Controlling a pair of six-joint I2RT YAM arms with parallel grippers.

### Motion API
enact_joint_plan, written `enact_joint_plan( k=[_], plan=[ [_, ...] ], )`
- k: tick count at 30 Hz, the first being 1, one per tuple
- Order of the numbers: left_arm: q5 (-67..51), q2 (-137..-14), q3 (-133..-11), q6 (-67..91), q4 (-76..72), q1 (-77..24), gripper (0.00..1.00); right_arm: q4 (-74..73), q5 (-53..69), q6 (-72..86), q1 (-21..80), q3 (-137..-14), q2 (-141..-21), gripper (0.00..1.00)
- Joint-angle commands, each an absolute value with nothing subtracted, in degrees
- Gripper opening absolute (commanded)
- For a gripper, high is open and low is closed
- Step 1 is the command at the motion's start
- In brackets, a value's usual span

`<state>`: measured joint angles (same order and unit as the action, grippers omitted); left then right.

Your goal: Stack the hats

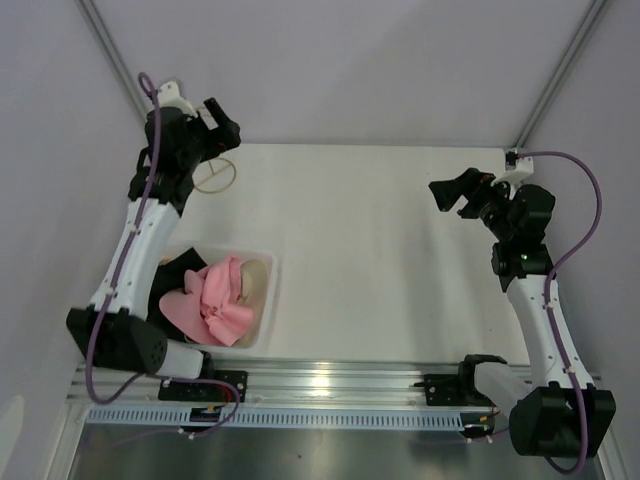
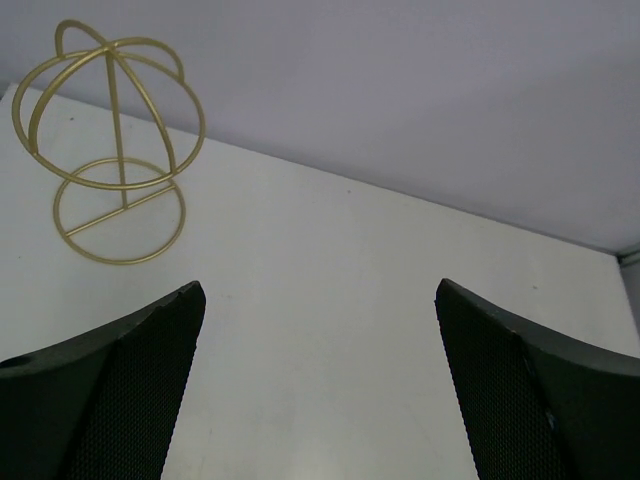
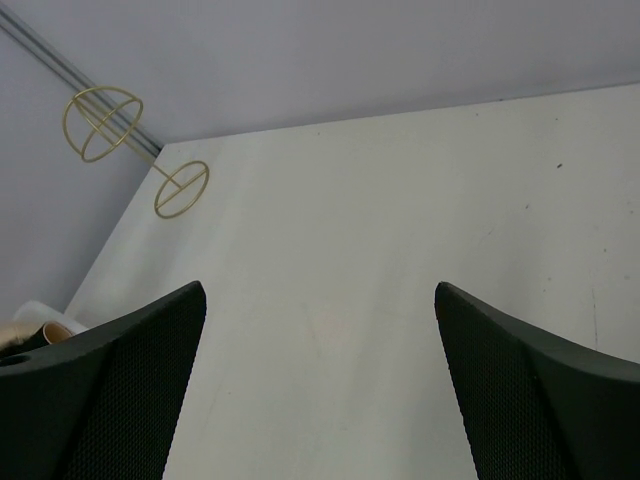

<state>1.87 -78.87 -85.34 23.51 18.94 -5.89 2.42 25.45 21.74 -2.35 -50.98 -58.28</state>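
Observation:
I need to move my left gripper outward and toward the round head of the gold wire stand next, onto its near curved bar, because the stand is still beyond the open fingers.
The hats lie heaped in a clear tray (image 1: 271, 285) at the near left. Crumpled pink hats (image 1: 215, 300) are on top, a black hat (image 1: 176, 266) shows at the tray's far left, and a beige hat (image 1: 256, 275) shows at the right. My left gripper (image 1: 228, 132) (image 2: 320, 290) is open and empty, raised at the far left, well behind the tray. My right gripper (image 1: 446, 195) (image 3: 320, 290) is open and empty, raised over the far right of the table. The hats are out of the left wrist view; a bit of the beige hat (image 3: 55, 331) shows at the right wrist view's lower left.
A gold wire hat stand (image 1: 214, 177) stands on the table at the far left, just beside my left gripper; it also shows in the left wrist view (image 2: 115, 150) and the right wrist view (image 3: 125, 145). Walls close the table's back and sides.

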Motion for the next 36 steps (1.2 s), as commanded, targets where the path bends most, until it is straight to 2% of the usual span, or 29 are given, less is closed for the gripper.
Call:
enact_joint_plan(
  k=[1, 12, 19, 23, 26, 28, 30, 32, 33, 34, 36],
  plan=[
    [9.5, -85.8, -89.6, 24.0, 17.8, -5.3, 0.99, 3.2, 24.4, 18.6, -2.1, -51.4, -55.2, 0.99],
    [19.4, -109.2, -107.3, 21.9, 17.4, -2.9, 1.0, 3.4, 26.3, 15.4, -1.5, -51.3, -54.8, 0.99],
    [24.0, -116.7, -113.2, 20.6, 13.4, -2.2, 0.99, 2.8, 22.6, 14.0, -0.2, -51.9, -53.3, 1.0],
    [21.2, -119.1, -113.9, 24.3, 12.7, -0.7, 0.99, 0.0, 18.1, 12.0, 1.8, -54.7, -53.8, 0.99],
    [19.8, -120.8, -114.0, 24.1, 10.6, -0.3, 0.87, -2.9, 17.1, 11.9, 1.9, -55.8, -54.0, 0.99],
    [17.8, -121.5, -113.8, 24.1, 8.9, -0.3, 0.73, -2.4, 17.8, 11.8, 2.3, -55.6, -53.4, 0.99],
    [15.4, -122.3, -113.9, 24.1, 7.7, -0.3, 0.68, -2.3, 18.0, 11.0, 2.5, -55.5, -53.0, 0.99],
    [13.5, -123.0, -114.1, 23.9, 6.5, -0.3, 0.54, -2.6, 17.1, 10.8, 2.7, -55.8, -52.3, 0.99],
    [13.2, -123.0, -114.2, 23.9, 6.4, -0.3, 0.44, -3.2, 16.6, 10.6, 2.6, -56.2, -52.0, 0.99],
    [12.8, -123.0, -114.5, 23.8, 6.9, -0.3, 0.2, -3.6, 16.2, 10.4, 2.7, -56.4, -51.9, 0.99],
    [12.7, -122.7, -115.6, 24.0, 8.6, -0.3, 0.02, -4.7, 15.2, 9.6, 2.7, -56.8, -51.2, 0.99]
  ],
)
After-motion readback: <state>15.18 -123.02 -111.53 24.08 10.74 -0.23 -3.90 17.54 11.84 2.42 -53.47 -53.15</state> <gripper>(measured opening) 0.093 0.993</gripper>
